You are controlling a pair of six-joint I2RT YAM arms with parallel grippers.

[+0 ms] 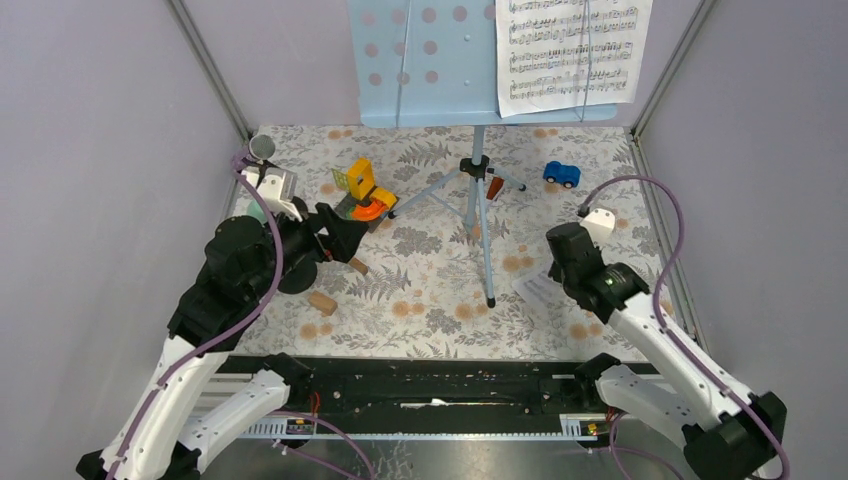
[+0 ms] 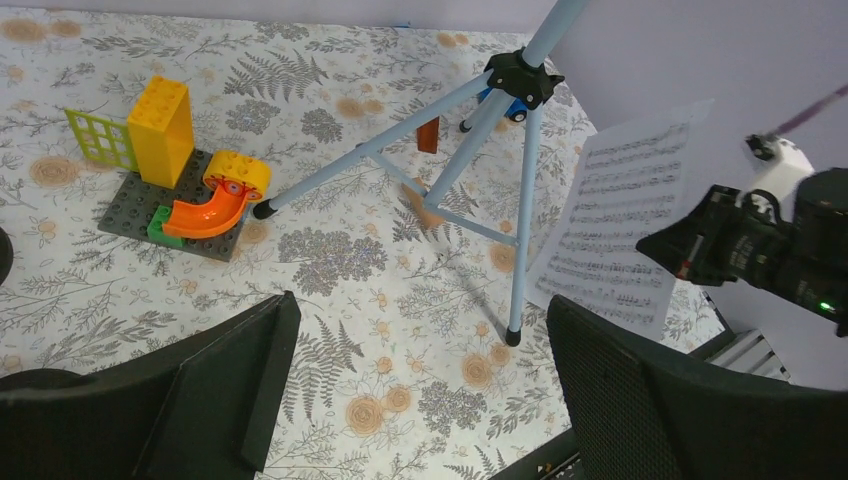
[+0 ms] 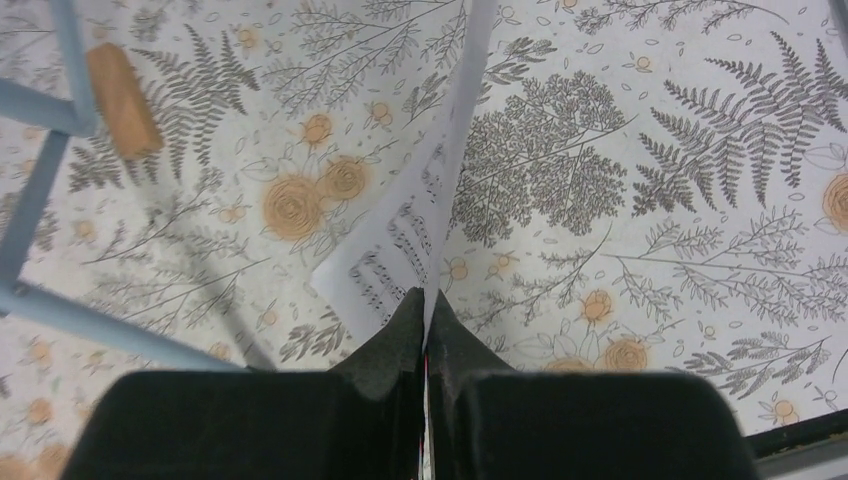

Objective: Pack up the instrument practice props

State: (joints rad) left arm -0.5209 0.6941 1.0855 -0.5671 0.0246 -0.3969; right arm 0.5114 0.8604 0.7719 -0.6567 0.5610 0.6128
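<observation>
The bare mat by the wall [image 1: 627, 243] [image 3: 640, 185] is clear, so my right gripper will next move down toward the right in the top view and release the second page there.
The pale blue perforated music rack [image 1: 430, 60] stands at the back on tripod legs [image 1: 478, 200], with a white sheet-music page [image 1: 570, 55] on it. My right gripper [image 1: 548, 268] is shut on a second sheet-music page [image 1: 533, 288], held edge-on just above the mat. In the right wrist view the page [image 3: 420, 230] rises from my shut gripper [image 3: 425, 305]. My left gripper [image 1: 350, 240] is open and empty over the mat [image 2: 420, 400]; it views the tripod [image 2: 500, 130] and the held page [image 2: 620, 230]. A grey microphone head [image 1: 262, 147] shows at the far left; the mic holders are mostly hidden by my left arm.
A toy brick build [image 1: 362, 195] stands left of the tripod. A small blue car [image 1: 562, 174] sits at the back right. Brown wooden blocks [image 1: 322, 302] lie near my left gripper, one [image 3: 122, 98] by the tripod legs. Purple walls close in both sides.
</observation>
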